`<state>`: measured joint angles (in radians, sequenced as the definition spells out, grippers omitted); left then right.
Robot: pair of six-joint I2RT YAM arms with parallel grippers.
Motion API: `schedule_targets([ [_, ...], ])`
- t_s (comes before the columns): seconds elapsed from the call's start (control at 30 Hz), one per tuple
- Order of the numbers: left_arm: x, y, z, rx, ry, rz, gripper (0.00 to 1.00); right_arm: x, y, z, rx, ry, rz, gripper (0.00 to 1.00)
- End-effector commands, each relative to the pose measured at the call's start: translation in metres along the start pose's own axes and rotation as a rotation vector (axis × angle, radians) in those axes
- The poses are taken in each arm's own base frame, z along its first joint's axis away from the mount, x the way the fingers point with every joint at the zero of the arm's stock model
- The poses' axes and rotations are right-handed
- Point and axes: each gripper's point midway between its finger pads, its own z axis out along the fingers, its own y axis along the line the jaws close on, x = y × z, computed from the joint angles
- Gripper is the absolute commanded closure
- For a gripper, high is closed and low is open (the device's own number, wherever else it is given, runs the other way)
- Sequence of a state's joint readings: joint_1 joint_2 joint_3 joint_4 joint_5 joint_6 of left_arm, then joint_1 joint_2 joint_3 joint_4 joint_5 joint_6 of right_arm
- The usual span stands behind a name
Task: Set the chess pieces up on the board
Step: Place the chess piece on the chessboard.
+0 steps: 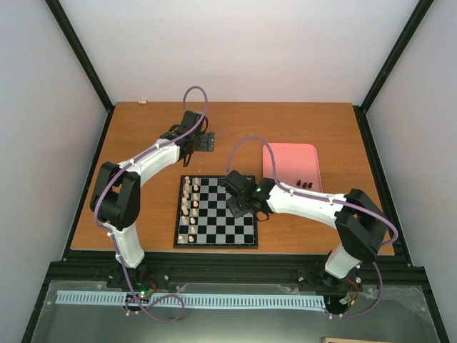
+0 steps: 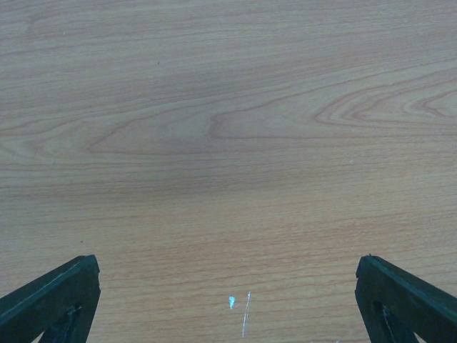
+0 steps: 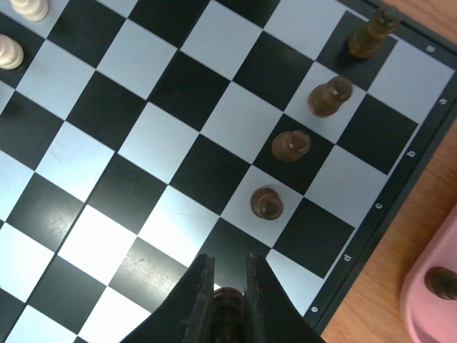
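My right gripper descends onto the empty black square (image 3: 232,246) beside the nearest standing dark piece next and releases mine there, since that square continues their row.
The black-framed board (image 1: 216,212) lies at the table's front centre. Pale pieces fill its left columns. My right gripper (image 3: 228,266) is shut on a dark brown chess piece (image 3: 228,318) and holds it over a black square near the board's right edge (image 3: 385,207). Several dark pieces (image 3: 267,203) stand in a diagonal row on the squares ahead of it. More dark pieces (image 1: 305,185) lie on the pink tray (image 1: 290,165). My left gripper (image 1: 203,141) is open over bare wood behind the board, with its fingers (image 2: 53,304) wide apart.
The pink tray stands right of the board, and its corner shows in the right wrist view (image 3: 432,300) with one dark piece on it. Pale pieces (image 3: 8,51) stand at the left side of the board. Black frame rails (image 1: 86,186) edge the table.
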<state>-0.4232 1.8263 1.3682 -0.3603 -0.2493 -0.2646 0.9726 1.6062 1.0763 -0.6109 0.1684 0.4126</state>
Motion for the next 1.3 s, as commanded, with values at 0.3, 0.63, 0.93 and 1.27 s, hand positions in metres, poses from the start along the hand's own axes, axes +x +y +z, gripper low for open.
schedule_targets([
  [0.3,-0.015,0.0,-0.003,0.005,-0.028,-0.022,0.0,0.013,0.014,0.02,-0.014,0.05,-0.013,0.93],
  [0.63,-0.014,0.0,-0.001,0.001,-0.024,-0.019,0.0,0.015,0.012,0.03,0.004,0.054,-0.017,0.93],
  [0.93,-0.014,0.0,-0.001,0.002,-0.024,-0.019,0.0,0.015,0.007,0.034,0.03,0.039,-0.01,0.92],
  [1.27,-0.015,0.0,-0.002,0.001,-0.027,-0.018,0.0,0.016,0.003,0.043,0.057,0.042,-0.017,0.92],
])
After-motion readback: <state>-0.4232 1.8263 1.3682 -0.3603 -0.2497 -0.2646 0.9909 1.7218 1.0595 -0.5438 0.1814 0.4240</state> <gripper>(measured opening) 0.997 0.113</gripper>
